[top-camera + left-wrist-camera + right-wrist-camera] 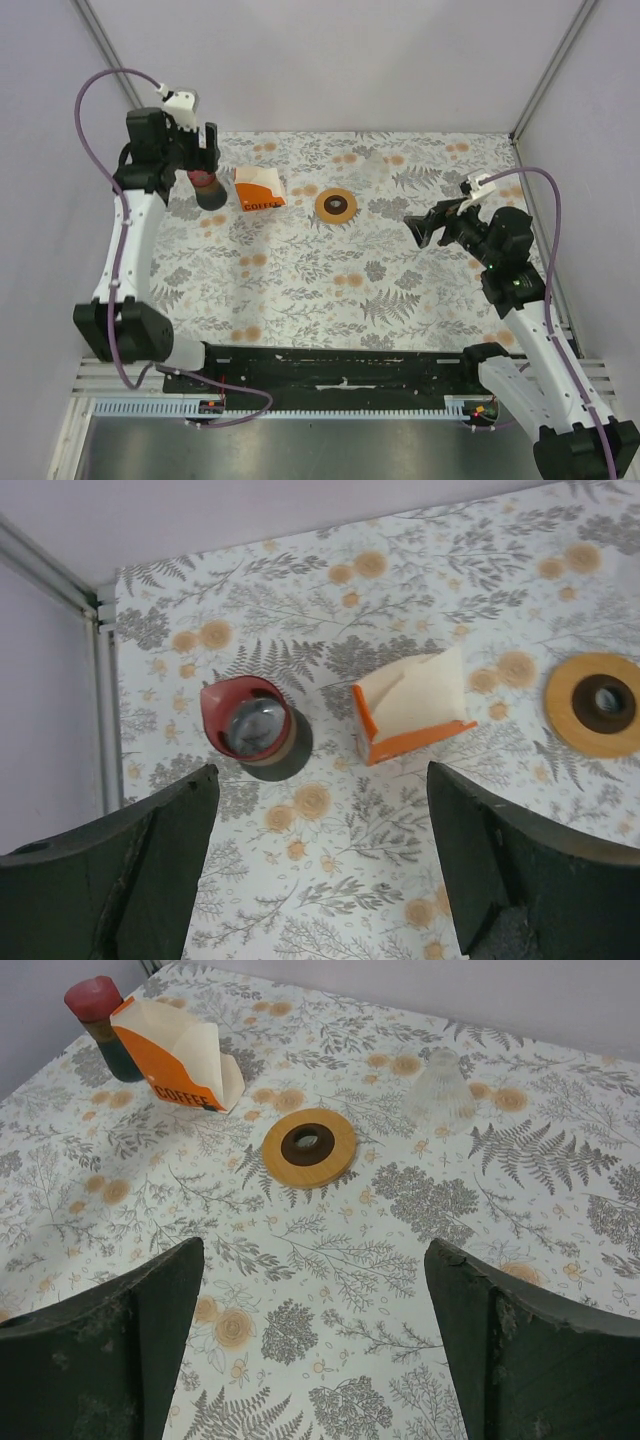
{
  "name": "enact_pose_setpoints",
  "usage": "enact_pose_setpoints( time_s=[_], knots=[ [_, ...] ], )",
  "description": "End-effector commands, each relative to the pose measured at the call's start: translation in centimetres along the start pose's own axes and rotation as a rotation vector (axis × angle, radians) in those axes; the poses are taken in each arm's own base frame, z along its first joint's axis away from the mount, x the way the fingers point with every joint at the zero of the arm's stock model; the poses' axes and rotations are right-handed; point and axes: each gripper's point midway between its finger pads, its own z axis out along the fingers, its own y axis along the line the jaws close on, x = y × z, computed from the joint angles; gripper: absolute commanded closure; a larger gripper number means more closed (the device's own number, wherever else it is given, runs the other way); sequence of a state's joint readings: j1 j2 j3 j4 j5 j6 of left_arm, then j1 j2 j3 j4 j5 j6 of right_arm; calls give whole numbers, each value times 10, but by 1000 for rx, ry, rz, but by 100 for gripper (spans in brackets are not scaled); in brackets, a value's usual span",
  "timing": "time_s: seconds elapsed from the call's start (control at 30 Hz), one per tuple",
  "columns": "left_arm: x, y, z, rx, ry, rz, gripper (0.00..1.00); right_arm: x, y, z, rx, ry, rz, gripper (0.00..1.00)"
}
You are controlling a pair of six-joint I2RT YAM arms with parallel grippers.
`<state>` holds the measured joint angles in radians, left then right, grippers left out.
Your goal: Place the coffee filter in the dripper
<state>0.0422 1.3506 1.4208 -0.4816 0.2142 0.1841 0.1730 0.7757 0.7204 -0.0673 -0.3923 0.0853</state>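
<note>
My left gripper needs to move down over the jar so that its fingers go on both sides of its edge by the grey wall [192, 179] [206, 708]. The jar's red rim is below my left gripper, and the jar's opening is clear.
The dripper's stand [336, 205] is a flat tan-orange ring with a dark centre hole, lying on the floral tablecloth at mid-back. It also shows at the right edge of the left wrist view [575, 715] and ahead in the right wrist view [335, 1155]. No loose coffee filter is in view; cream-white paper sticks out of the top of the orange pack marked COFFEE [259, 190] [415, 715] [175, 1060]. My left gripper [200, 152] [320, 780] hangs open above the cloth, near the pack and a jar, with nothing in it. My right gripper [418, 230] [315, 1250] is open and empty, right of the dripper's stand.
A dark jar with a red top [207, 190] [247, 720] [93, 1005] stands just left of the pack. A clear ribbed glass cone [440, 1085] sits behind and to the right of the dripper's stand. Grey walls and a metal corner post [95, 660] close off the back left.
</note>
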Motion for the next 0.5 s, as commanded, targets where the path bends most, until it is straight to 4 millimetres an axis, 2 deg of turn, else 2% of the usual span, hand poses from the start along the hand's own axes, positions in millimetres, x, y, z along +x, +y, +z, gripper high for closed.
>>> enact_pose_setpoints(
  time_s=[0.0, 0.07, 0.1, 0.13, 0.2, 0.23, 0.33, 0.43, 0.47],
  knots=[
    [46, 41, 40, -124, 307, -40, 9, -8, -1, 3, 9, 21, 7, 2],
    [55, 65, 69, -172, 381, -81, 10, -5, -5, 6, 23, 41, 17, 2],
    [53, 77, 79, -189, 390, -99, 9, -5, -5, 6, 25, 45, 19, 2],
    [61, 88, 92, -200, 423, -125, 9, -4, -6, 7, 26, 54, 22, 2],
    [63, 107, 109, -217, 437, -160, 10, -1, -7, 10, 27, 67, 26, 2],
    [72, 116, 119, -225, 455, -172, 11, 2, -8, 11, 27, 74, 29, 2],
    [92, 128, 137, -236, 488, -183, 15, 8, -12, 16, 37, 97, 37, 2],
    [120, 129, 154, -232, 540, -178, 19, 17, -15, 22, 40, 130, 51, 2],
    [126, 131, 158, -232, 549, -181, 24, 19, -15, 23, 40, 140, 53, 2]
  ],
)
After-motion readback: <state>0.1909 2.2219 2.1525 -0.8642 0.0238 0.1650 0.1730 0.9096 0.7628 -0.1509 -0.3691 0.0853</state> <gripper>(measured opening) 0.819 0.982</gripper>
